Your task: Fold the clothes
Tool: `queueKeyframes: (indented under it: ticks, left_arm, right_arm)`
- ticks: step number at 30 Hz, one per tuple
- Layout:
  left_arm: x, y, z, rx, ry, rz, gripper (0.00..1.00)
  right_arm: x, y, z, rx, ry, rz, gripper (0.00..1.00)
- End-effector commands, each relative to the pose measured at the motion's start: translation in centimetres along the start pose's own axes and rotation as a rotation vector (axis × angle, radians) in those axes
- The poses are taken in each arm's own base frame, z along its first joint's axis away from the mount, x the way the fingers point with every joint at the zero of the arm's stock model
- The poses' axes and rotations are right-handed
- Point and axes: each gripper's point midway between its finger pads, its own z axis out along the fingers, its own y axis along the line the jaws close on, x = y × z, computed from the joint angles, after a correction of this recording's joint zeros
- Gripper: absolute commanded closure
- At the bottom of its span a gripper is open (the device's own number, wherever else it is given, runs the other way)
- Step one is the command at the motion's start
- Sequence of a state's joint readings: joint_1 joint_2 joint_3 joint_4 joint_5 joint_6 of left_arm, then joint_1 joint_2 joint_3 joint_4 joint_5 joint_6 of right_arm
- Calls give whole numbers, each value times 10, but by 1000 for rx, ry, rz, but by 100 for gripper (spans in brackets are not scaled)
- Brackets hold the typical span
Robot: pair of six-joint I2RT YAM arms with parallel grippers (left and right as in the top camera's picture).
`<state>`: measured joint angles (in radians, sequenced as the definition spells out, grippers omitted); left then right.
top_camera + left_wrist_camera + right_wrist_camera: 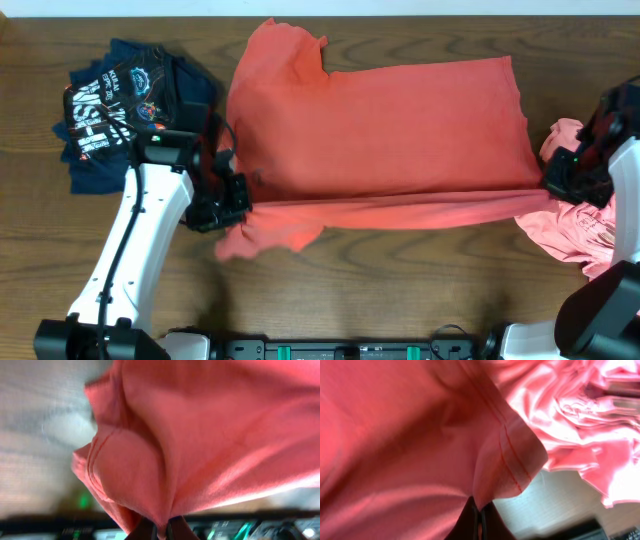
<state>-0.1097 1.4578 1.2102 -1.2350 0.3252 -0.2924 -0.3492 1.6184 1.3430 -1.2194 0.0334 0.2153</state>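
Note:
The left gripper should move down and away from the robot's base to lay its corner over the coral-red shirt's body (pixel 288 108) (pixel 200 391).
A coral-red T-shirt (pixel 380 125) lies spread across the middle of the table, its near edge lifted and stretched between my two grippers. My left gripper (pixel 232 200) is shut on the shirt's near left corner; the cloth (pixel 200 440) bunches up from its jaws (pixel 161 530). My right gripper (pixel 556 184) is shut on the near right corner; a hemmed fold (pixel 512 460) rises from its jaws (pixel 481 520). A crumpled salmon-pink T-shirt (pixel 585 235) lies at the right edge, also in the right wrist view (pixel 580 415). No block "M" print is visible.
A navy printed garment (pixel 125 105) lies bunched at the far left, beside my left arm. Bare wooden tabletop (pixel 400 280) runs along the front. The arm bases stand at the front edge.

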Motion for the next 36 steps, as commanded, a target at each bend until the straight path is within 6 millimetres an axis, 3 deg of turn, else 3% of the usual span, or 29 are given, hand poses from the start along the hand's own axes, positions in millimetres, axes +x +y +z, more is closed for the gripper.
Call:
queueKeyframes:
  ticks: [1,11,20,25,31,32,35,36]
  left_arm:
    - [-16,2,-4,36,-58,-58,94]
    - [-71,-20,-2,147,-220,-28,94]
    - [-102,-21,27,149,-224,-43,94]
    - [-119,-23,37,160,-252,-33,94]
    - [-129,-25,39,167,-279,-25,91]
    - [-129,-25,39,167,-279,-25,84]
    - [-129,-25,39,166,-277,-26,41]
    - [-127,-25,40,165,-272,-27,32]
  right_arm:
    - [-8,16,5,-26,-45,-58,99]
    - [-59,54,-4,-100,-281,-112,98]
    - [-87,64,-12,-135,-393,-106,95]
    - [-91,72,1,-138,-381,-119,95]
    - [-95,84,32,-132,-336,-141,96]
    - [-96,85,38,-131,-328,-143,96]
    - [-96,85,46,-128,-310,-142,91]
    - [-96,86,47,-128,-309,-143,90]
